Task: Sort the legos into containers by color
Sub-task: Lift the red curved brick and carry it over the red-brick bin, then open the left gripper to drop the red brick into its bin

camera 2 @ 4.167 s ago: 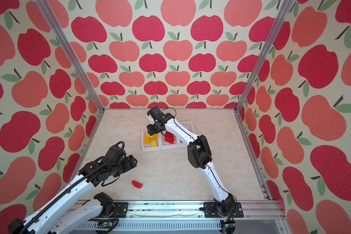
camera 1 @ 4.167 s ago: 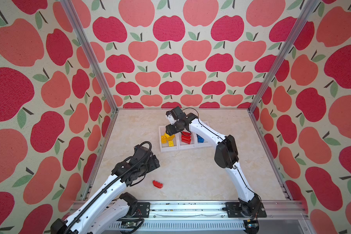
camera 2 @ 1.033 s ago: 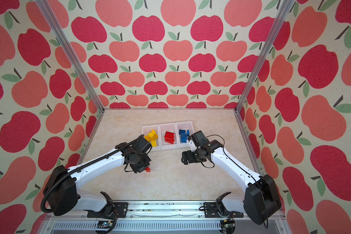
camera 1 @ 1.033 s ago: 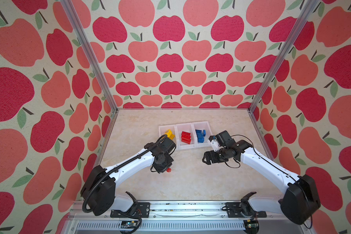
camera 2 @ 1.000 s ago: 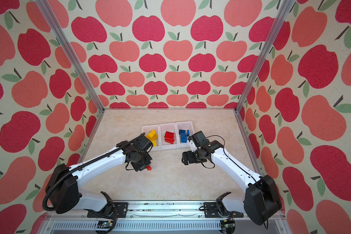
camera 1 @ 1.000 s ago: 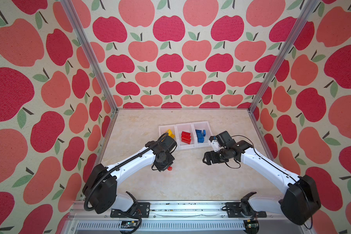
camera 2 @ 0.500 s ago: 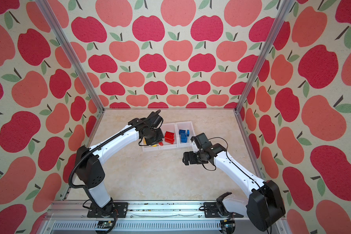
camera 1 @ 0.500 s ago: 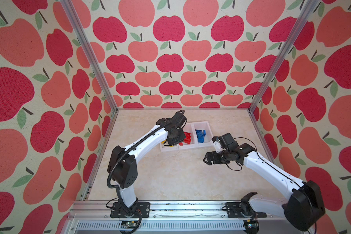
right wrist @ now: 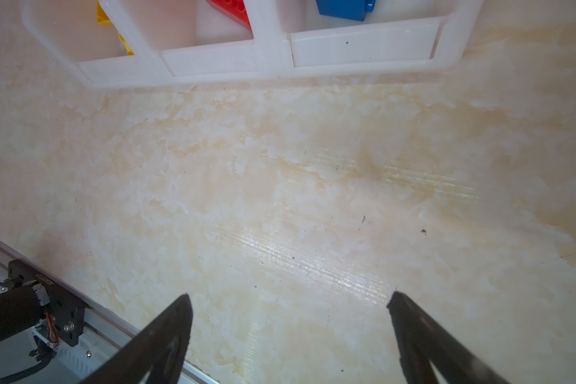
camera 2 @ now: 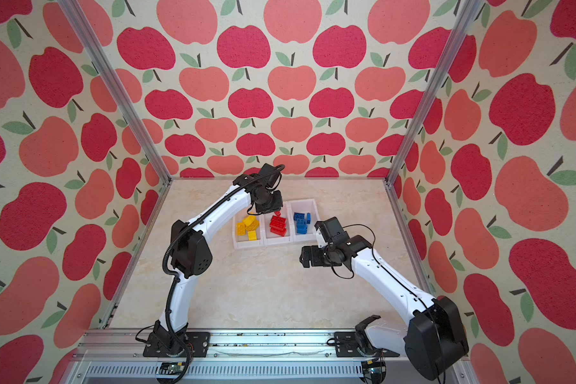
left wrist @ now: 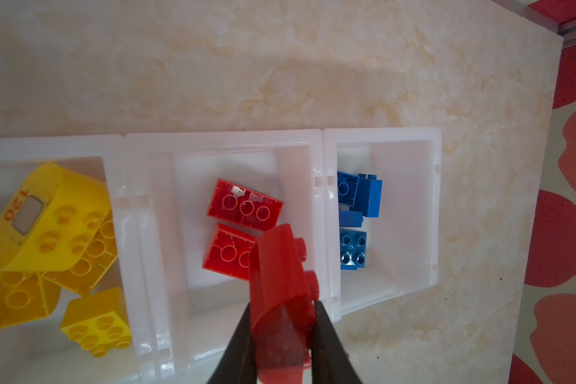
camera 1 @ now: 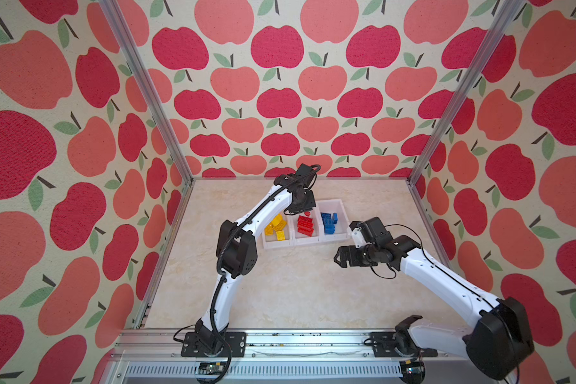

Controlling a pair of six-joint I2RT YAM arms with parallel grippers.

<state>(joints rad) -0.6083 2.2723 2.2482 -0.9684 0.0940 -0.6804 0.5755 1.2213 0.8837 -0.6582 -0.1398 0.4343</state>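
My left gripper, above the far end [left wrist: 229, 164] of the middle container, the one holding red legos, should sink slightly next and release my red lego.
Three joined white containers [camera 1: 278, 244] [camera 2: 246, 245] stand at the back middle of the table. In both top views they hold yellow legos [camera 1: 276, 226], red legos [camera 1: 305, 225] and blue legos [camera 1: 330, 222], one color each. My left gripper [camera 1: 305, 212] [left wrist: 281, 309] hangs over the middle container's far end, shut on a red lego [left wrist: 280, 282] [camera 2: 279, 212]. In the left wrist view red legos [left wrist: 245, 206] lie below it, beside a yellow piece marked "120" [left wrist: 47, 216]. My right gripper [camera 1: 340, 259] [right wrist: 289, 297] is open and empty over bare table, in front of the containers' right end.
Apple-patterned walls and aluminium posts [camera 1: 446, 109] enclose the marble-look table on three sides. A metal rail [camera 1: 280, 335] carrying both arm bases runs along the front edge. The left arm's base [right wrist: 30, 309] shows in the right wrist view.
My left arm has carried the red lego from the front of the table up and back to above the middle container. The right gripper has stayed almost still over bare table, in front of the containers.
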